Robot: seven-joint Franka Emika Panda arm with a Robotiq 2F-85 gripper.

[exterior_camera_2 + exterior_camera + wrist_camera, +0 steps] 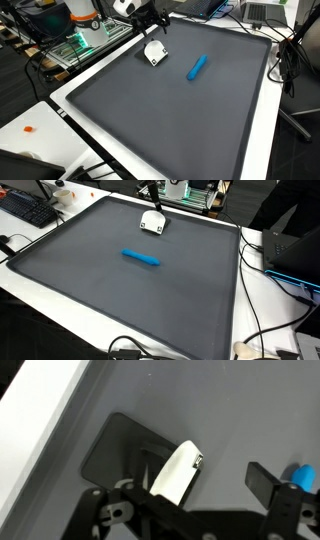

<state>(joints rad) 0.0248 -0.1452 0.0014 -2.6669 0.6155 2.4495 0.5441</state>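
Note:
The white card stands slanted below my gripper, so next I will lower my open gripper and turn it to straddle the white card's upper edge (153, 214) (178, 467).
A small white block (152, 221) lies on the dark grey mat (120, 290) near its far edge; it also shows in an exterior view (155, 52). My gripper (150, 193) hangs just above it, also seen in an exterior view (156, 23). In the wrist view the gripper (205, 480) is open, and the white block (178, 472) lies tilted between the fingers, closer to the left one, with nothing held. A blue cylinder (140, 257) lies near the mat's middle, apart from the gripper. It also shows in an exterior view (197, 67) and at the wrist view's right edge (303, 475).
The mat sits on a white table (60, 100). A keyboard (25, 210) lies at one side, cables (262, 330) trail along another. A laptop (295, 250) and electronics (85, 35) stand beyond the mat's edges. A small orange item (29, 129) lies on the table.

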